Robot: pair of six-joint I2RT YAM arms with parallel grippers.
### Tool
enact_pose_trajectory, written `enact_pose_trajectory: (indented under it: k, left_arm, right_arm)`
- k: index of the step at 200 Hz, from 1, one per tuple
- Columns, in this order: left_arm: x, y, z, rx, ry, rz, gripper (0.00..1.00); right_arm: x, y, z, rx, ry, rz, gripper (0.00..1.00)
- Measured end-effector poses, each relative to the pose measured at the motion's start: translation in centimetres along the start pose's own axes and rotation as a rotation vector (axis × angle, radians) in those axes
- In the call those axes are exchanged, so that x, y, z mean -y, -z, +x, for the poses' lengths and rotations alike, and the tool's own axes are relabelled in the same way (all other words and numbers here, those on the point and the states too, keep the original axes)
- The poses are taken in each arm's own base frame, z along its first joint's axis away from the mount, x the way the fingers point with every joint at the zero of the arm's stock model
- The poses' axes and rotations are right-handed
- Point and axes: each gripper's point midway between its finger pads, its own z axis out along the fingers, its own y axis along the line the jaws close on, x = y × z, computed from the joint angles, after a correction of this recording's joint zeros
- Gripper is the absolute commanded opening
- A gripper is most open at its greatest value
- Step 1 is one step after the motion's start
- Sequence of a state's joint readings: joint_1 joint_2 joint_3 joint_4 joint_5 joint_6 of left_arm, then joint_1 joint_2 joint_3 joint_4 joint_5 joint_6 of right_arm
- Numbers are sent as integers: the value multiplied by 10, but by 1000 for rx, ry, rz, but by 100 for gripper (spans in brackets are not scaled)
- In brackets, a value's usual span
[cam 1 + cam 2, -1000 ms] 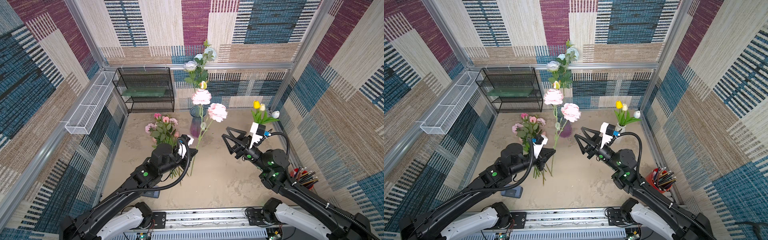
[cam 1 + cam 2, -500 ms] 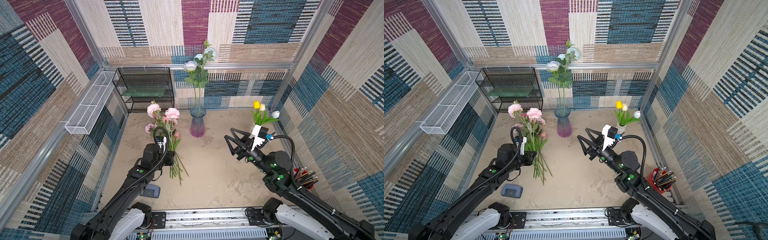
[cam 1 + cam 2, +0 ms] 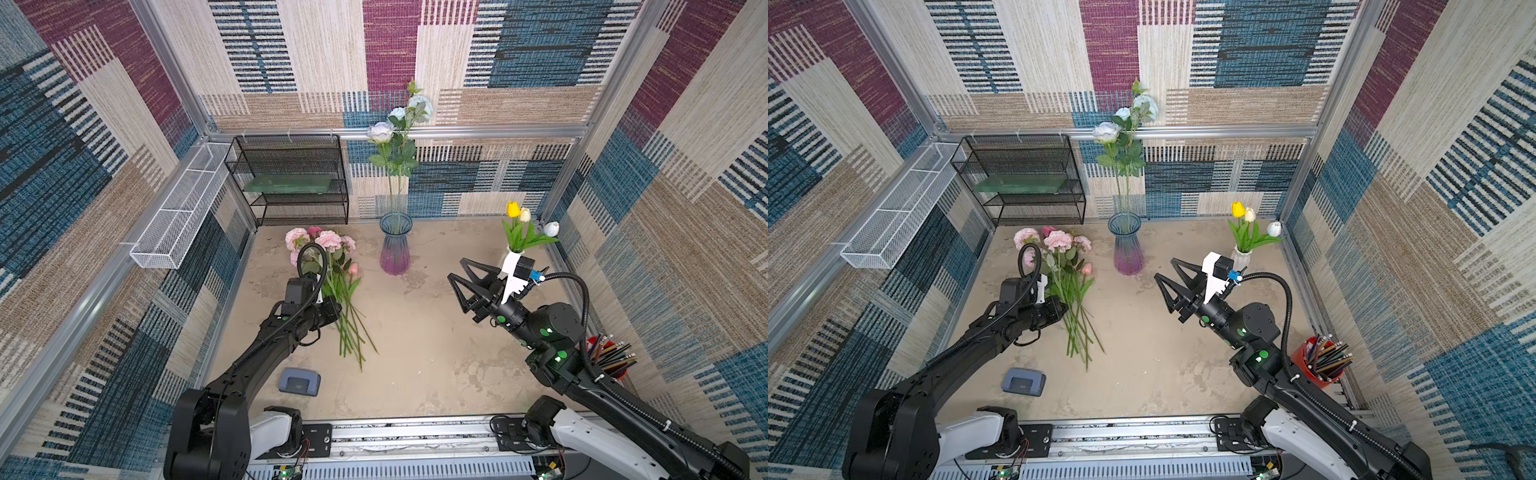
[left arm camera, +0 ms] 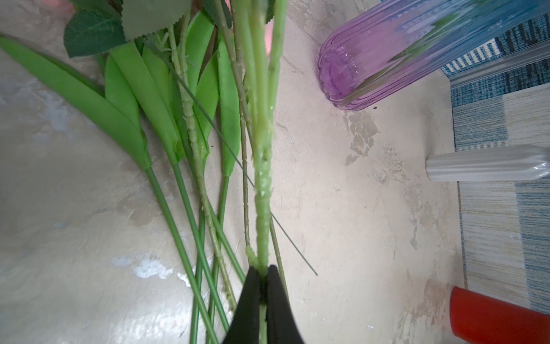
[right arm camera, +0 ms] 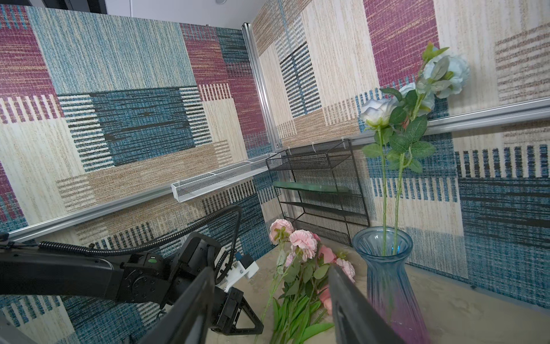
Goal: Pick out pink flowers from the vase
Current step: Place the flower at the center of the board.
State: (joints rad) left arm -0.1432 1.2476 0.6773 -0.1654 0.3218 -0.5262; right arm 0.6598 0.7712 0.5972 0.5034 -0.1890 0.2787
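Note:
My left gripper should bring the thick pale green stem [image 4: 263,178] down onto the bare stems of the pile close below and let go of it among the other flowers.
Several pink flowers [image 3: 328,241] [image 3: 1059,240] lie in a pile on the table's left side, stems pointing to the front. My left gripper [image 3: 337,309] [image 4: 262,269] sits low over that pile, shut on a thick pale green stem [image 4: 263,178] whose pink heads [image 5: 300,242] stand a little above the others. The blue-and-purple glass vase [image 3: 395,249] [image 3: 1127,249] [image 5: 387,277] stands at the back centre and holds only pale blue and white roses [image 3: 381,132]. My right gripper [image 3: 456,268] [image 5: 270,268] hangs open and empty in the air, right of the vase.
A black wire shelf [image 3: 291,178] stands at the back left, with a white wire basket [image 3: 178,216] on the left wall. A small white vase of yellow and white tulips [image 3: 519,232] is at the back right, a red pencil cup [image 3: 1316,357] at the right, and a grey-blue device [image 3: 300,381] at the front left.
My left gripper has carried the pink flowers away from the vase, leftward and down onto the pile of pink flowers. The right gripper has shifted slightly and stays open.

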Motion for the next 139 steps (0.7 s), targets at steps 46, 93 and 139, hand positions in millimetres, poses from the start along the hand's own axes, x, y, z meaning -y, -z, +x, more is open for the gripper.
enact_pose_trajectory:
  k: [46,93,139]
  left_arm:
    - [-6,-19,-9,-69,5,-27,0]
    - [-15,-33,-11,-134,-16,-66,10]
    - [-24,-34,-3,-162,-24,-107,21]
  right_arm:
    - [1,-1,3,-9,9,2,63]
    - [3,-1,9,-22,6,7,63]
    - [4,-1,10,-23,6,7,64]
